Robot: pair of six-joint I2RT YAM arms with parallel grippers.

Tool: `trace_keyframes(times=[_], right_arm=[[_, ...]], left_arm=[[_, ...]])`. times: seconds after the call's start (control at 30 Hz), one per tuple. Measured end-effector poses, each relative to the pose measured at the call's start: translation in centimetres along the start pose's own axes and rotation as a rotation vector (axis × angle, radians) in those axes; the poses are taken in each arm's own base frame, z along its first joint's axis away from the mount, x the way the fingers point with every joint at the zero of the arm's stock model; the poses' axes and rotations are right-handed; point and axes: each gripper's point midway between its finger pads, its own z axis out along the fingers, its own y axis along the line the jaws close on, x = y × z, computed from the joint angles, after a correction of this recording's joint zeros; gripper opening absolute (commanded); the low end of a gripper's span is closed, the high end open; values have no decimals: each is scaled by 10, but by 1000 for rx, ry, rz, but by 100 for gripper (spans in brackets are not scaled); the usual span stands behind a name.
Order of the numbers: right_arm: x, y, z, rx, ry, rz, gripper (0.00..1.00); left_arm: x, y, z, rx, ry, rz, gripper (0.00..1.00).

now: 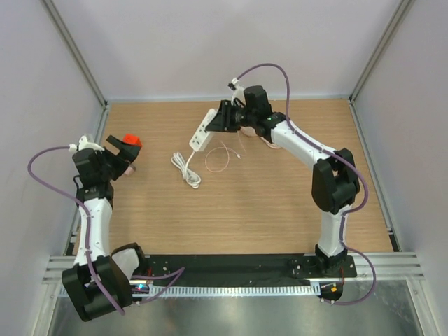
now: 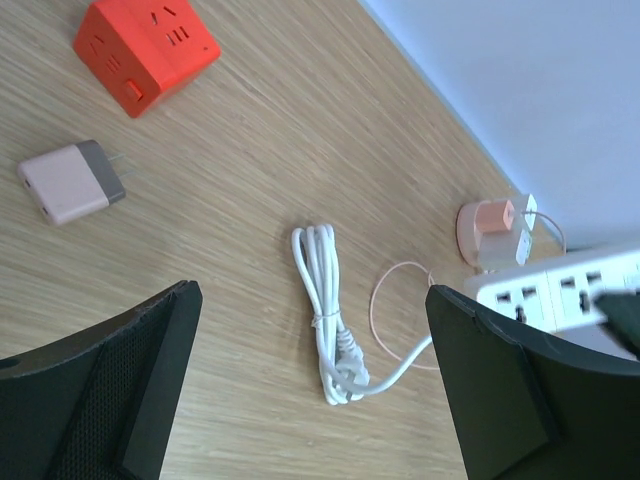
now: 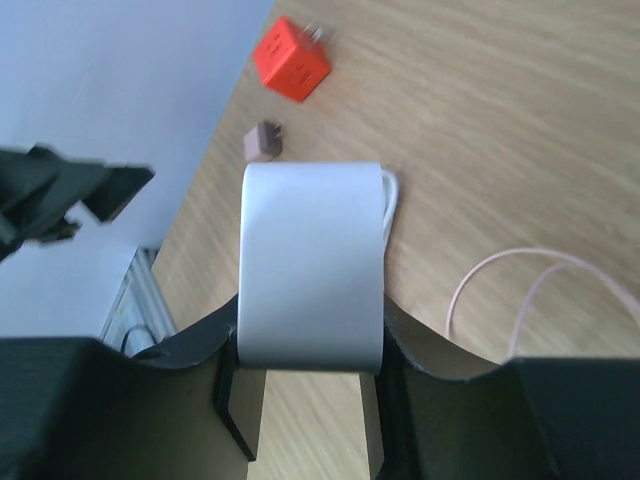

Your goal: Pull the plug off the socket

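Bare tabletop by the back wall lies below and outward of my right gripper, so I should lower it outward next and release the raised power strip there.
My right gripper is shut on one end of the white power strip, which fills the middle of the right wrist view between the jaws. The strip's sockets show in the left wrist view. A pink plug with a thin pink cable lies on the table beside the strip, apart from it. My left gripper is open and empty at the left side, above the table.
An orange cube socket and a loose pink-grey adapter lie at the far left. The strip's white cord lies coiled mid-table. Walls close off the wooden table at the back and sides.
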Motion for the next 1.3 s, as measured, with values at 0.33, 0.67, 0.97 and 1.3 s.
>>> trace_keyframes(times=[0.33,0.67,0.97,1.3], right_arm=[[-89,-48,55,209,-222,41,1],[-108,-93,79,311,-327,101,1],[-85,-146,112,352,-338,135,1],[-73,-182,124,367,-346,164,36]], left_arm=[[13,0,-15,20,11,37,100],[27,8,-21,13,25,40,100],[31,7,-20,24,49,41,100],[36,2,-19,61,79,38,100]])
